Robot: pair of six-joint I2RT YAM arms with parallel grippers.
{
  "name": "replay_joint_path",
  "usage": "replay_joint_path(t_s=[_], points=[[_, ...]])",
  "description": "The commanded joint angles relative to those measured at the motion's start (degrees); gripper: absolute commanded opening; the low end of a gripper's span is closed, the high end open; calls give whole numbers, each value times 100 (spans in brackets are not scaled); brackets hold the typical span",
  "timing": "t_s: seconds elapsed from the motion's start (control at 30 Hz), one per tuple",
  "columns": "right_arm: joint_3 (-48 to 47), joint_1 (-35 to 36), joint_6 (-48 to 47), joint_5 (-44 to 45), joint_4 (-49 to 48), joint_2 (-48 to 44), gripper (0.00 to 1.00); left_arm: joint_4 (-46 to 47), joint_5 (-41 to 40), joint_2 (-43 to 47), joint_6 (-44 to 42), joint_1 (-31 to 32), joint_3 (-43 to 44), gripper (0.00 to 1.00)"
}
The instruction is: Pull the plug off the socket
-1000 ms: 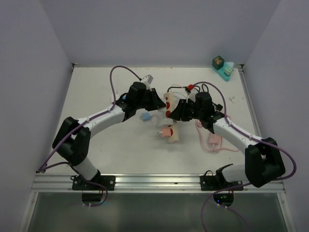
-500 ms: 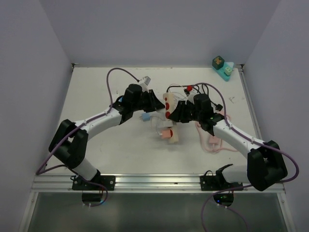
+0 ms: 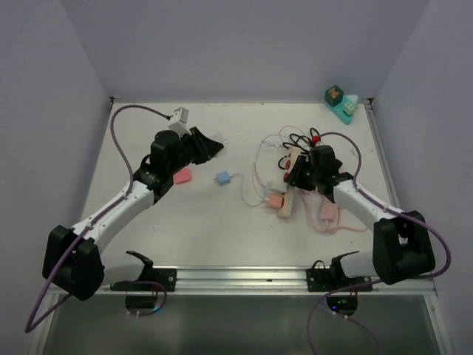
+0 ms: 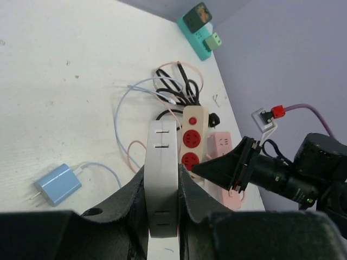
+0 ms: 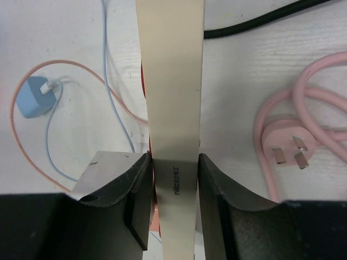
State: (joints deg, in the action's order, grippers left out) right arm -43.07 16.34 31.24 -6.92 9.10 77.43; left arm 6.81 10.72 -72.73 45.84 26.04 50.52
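My left gripper lowers the white plug [image 4: 162, 146], which hangs free of the socket, onto the table between the pink piece and the blue charger next.
The white plug [image 4: 162, 146] is out of the socket and clamped between the fingers of my left gripper [image 4: 162, 179], which hangs above the table's left half [image 3: 213, 145]. The socket is a cream power strip [image 4: 193, 125] with red outlets, lying right of centre [image 3: 285, 208]. My right gripper [image 3: 301, 174] is shut across its body [image 5: 172, 81], one finger [image 5: 138, 195] on each side. A clear stretch of table separates plug and strip.
A blue charger [image 3: 220, 178] with a thin cable lies mid-table, and a small pink piece [image 3: 182, 175] lies under the left arm. An orange plug [image 3: 276, 200] sits against the strip. A pink strip and cord [image 3: 326, 213] lie to its right, green blocks [image 3: 341, 103] at the back right.
My left arm has swung back to the left with the white plug, which has come away from the strip. The strip and the right gripper have shifted right.
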Motion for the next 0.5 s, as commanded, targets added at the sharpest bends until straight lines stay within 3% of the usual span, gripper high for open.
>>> replay_joint_path(t_s=[0.0,0.27,0.47], points=[[-105,98,260,112,-172,-123,0,365,-246,250,-172,-55,-174,0],[-202,98,-83,-626,-400,-474,0,75,96,-127,-444,-994,-315,0],[-237,106,-250,-1241,-471,-606,0,479,615,-1154,-287,-1514,-254,7]])
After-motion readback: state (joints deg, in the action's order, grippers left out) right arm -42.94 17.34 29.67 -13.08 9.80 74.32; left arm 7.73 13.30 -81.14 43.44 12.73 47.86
